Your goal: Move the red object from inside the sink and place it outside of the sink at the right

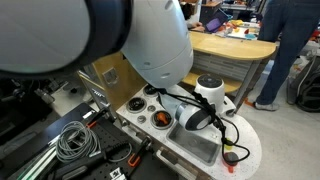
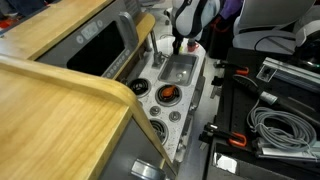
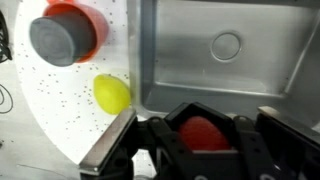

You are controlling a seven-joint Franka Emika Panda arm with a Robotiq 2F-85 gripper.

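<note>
Next, my gripper crosses the sink's rim, descends and releases, as the bare counter (image 1: 246, 152) (image 3: 55, 90) beside the yellow object lies below it, to its left in the wrist view.
In the wrist view my gripper (image 3: 203, 150) is shut on the red object (image 3: 201, 130), a rounded red piece held between the black fingers. It hangs over the near part of the metal sink (image 3: 230, 60), whose drain shows further in. In both exterior views the gripper (image 1: 203, 118) (image 2: 184, 40) hovers just above the sink basin (image 1: 200, 148) (image 2: 181, 68) of the toy kitchen counter. The red object itself is hidden by the gripper in those views.
On the white speckled counter (image 3: 60, 110) beside the sink lie a yellow round object (image 3: 111, 94) and a red piece with a grey top (image 3: 66, 35). A burner holds an orange item (image 1: 160, 119) (image 2: 167, 95). Cables lie nearby (image 1: 75, 140).
</note>
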